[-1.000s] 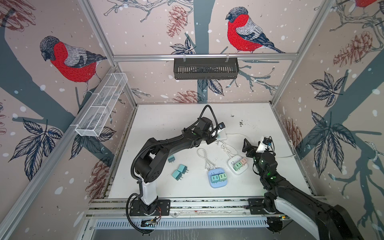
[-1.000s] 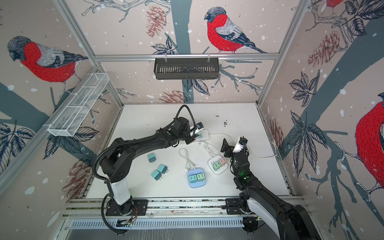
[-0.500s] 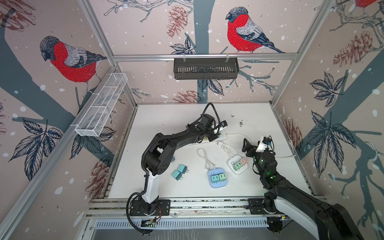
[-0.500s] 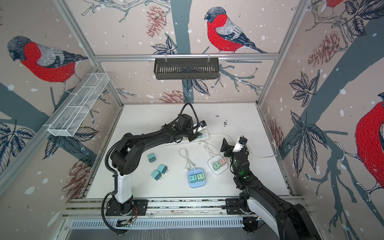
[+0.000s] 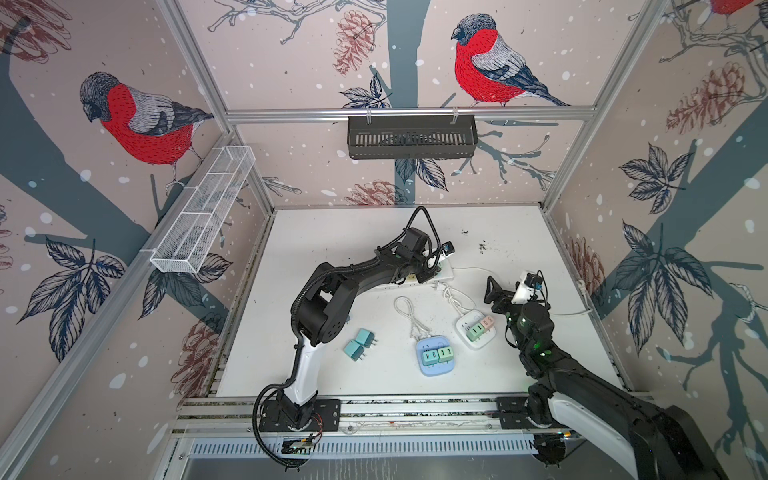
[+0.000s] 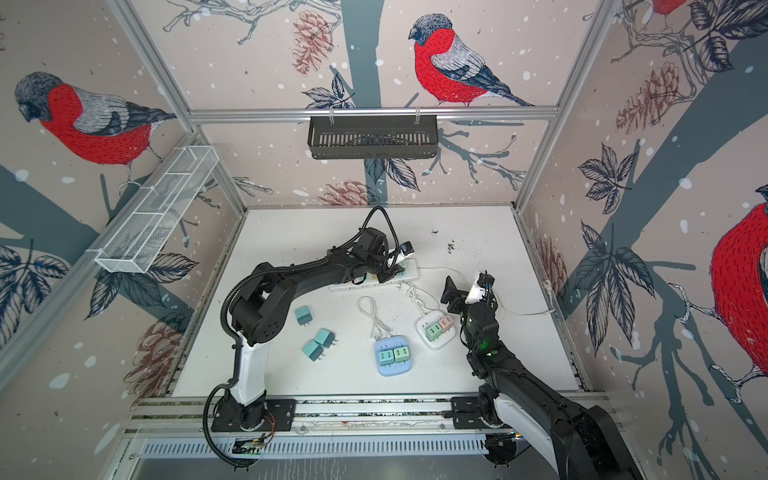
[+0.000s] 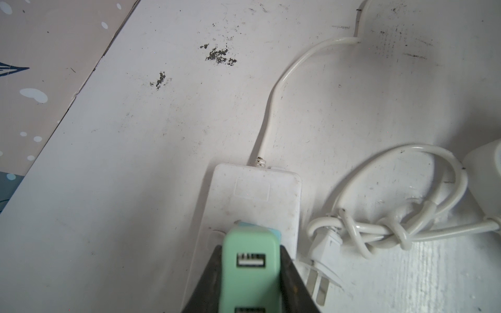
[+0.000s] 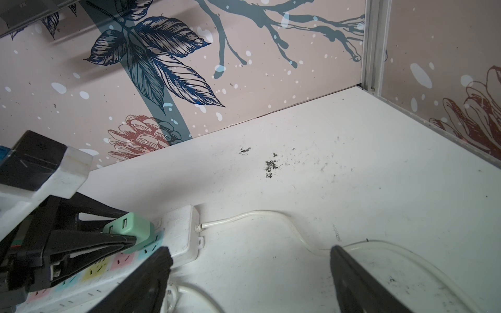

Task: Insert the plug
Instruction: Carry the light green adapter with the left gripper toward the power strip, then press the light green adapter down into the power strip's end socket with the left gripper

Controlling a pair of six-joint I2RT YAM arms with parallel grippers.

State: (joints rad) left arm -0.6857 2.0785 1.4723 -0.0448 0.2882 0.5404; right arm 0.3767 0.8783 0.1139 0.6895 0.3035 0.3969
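Note:
The mint-green plug (image 7: 250, 271) rests over the blue socket (image 7: 270, 231) near the cable end of the power strip, so I will press my left gripper down onto that socket and release the plug.
A mint-green plug (image 7: 250, 271) with two USB ports sits between the fingers of my left gripper (image 7: 250, 248), which is shut on it. The plug (image 8: 130, 226) rests against the top of the white power strip (image 8: 179, 230) near its cable end, over a blue socket. Its prongs are hidden. In both top views the left gripper (image 5: 428, 266) (image 6: 392, 272) is low over the power strip (image 5: 446, 266) at mid-table. My right gripper (image 5: 505, 291) (image 8: 249, 253) hovers open to the right of the strip with nothing between its fingers.
A blue socket block (image 5: 434, 357) and a white one (image 5: 476, 330) hold plugs near the front. Loose teal plugs (image 5: 359, 343) lie front left. Knotted white cables (image 7: 379, 227) lie beside the strip. A black basket (image 5: 411, 137) and a wire basket (image 5: 203, 216) hang on the walls.
My left arm has shifted a little to the right, carrying the plug along the strip toward its cable end. The right arm has not moved.

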